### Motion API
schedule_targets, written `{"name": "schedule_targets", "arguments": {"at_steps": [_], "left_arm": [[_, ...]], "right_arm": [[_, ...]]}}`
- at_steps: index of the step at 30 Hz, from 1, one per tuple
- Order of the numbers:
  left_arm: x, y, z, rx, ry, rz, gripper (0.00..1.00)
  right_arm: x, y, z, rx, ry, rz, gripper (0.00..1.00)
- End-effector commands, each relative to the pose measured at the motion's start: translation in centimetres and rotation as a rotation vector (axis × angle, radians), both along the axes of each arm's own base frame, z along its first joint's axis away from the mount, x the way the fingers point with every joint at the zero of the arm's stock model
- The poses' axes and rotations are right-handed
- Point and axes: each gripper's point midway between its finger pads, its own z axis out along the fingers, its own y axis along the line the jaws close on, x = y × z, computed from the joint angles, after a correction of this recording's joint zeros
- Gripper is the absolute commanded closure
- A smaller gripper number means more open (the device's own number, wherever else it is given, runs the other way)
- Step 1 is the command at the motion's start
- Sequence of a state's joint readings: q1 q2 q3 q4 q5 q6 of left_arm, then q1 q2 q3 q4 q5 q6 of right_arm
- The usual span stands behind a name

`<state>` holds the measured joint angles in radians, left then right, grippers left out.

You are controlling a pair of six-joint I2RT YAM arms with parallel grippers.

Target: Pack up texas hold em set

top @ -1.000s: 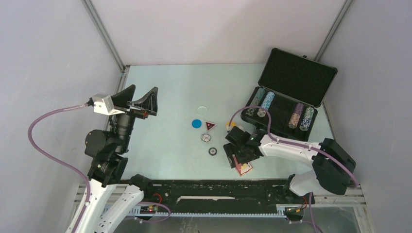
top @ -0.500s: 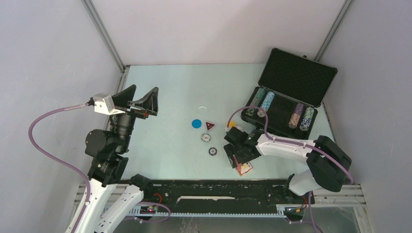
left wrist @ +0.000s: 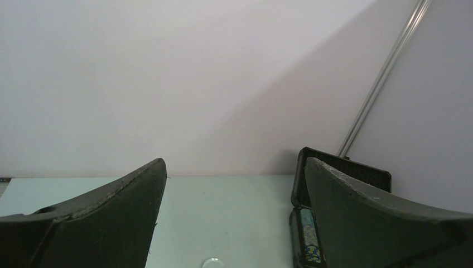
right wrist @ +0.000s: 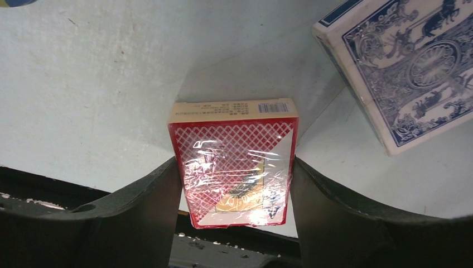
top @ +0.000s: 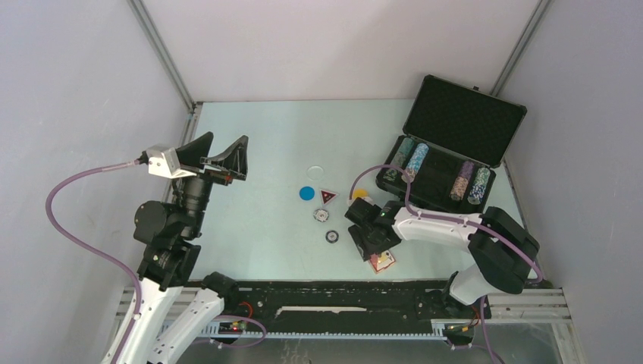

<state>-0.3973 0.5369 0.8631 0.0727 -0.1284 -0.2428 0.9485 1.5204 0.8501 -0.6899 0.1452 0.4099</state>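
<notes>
The briefcase's bare middle between the chip rows is empty, so next I will move my right gripper up and outward, then down onto that spot to release the red deck point(right wrist: 234, 162).
The black foam-lined briefcase point(top: 464, 121) lies open at the back right, with rows of striped poker chips point(top: 409, 163) in its tray. My right gripper point(top: 374, 244) is low over the table's front edge. In the right wrist view its fingers point(right wrist: 162, 195) press both long sides of the plastic-wrapped red card deck point(right wrist: 234, 162). The blue card deck point(right wrist: 407, 67) lies just beyond it, to the right. My left gripper point(top: 224, 155) is open and empty, held high at the left. A blue disc point(top: 306, 192), the red triangle point(top: 327, 196) and a yellow disc point(top: 359, 195) lie mid-table.
A clear disc point(top: 315, 171) lies behind the blue one. Two round chip-like discs point(top: 321, 215) point(top: 332, 236) lie left of my right gripper. The black front rail point(top: 334, 292) runs just below the red deck. The briefcase point(left wrist: 346, 167) also shows in the left wrist view.
My right arm's elbow has swung a little left and the gripper has started to lift the red deck. The left arm has not moved.
</notes>
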Motion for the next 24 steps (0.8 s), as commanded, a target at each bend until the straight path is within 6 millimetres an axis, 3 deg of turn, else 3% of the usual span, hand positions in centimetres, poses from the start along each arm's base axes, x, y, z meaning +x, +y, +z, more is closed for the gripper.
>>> {"name": "schedule_targets", "arguments": {"at_steps": [1,6,11,20,24], "left_arm": [[0.0,-0.1,0.2,0.007,-0.015,0.001,0.01],[-0.1,0.0,0.3,0.004,-0.019,0.004,0.01],[-0.3,-0.2,0.2,0.003,-0.02,-0.004,0.02],[-0.3,-1.8,-0.5,-0.009,-0.004,-0.051,0.02],[-1.3,-2.0,-0.3,-0.01,-0.022,-0.059,0.01]], "right_arm": [[1.1,0.5,1.5,-0.001,-0.053,0.033,0.28],[2.1,1.1,4.0,0.038,-0.116,0.055,0.33],[4.2,0.8,8.2,0.028,-0.234,0.099,0.37],[10.8,-8.3,16.9,-0.374,-0.481,0.005,0.41],[13.1,-11.1,18.8,-0.433,-0.525,-0.066,0.4]]}}
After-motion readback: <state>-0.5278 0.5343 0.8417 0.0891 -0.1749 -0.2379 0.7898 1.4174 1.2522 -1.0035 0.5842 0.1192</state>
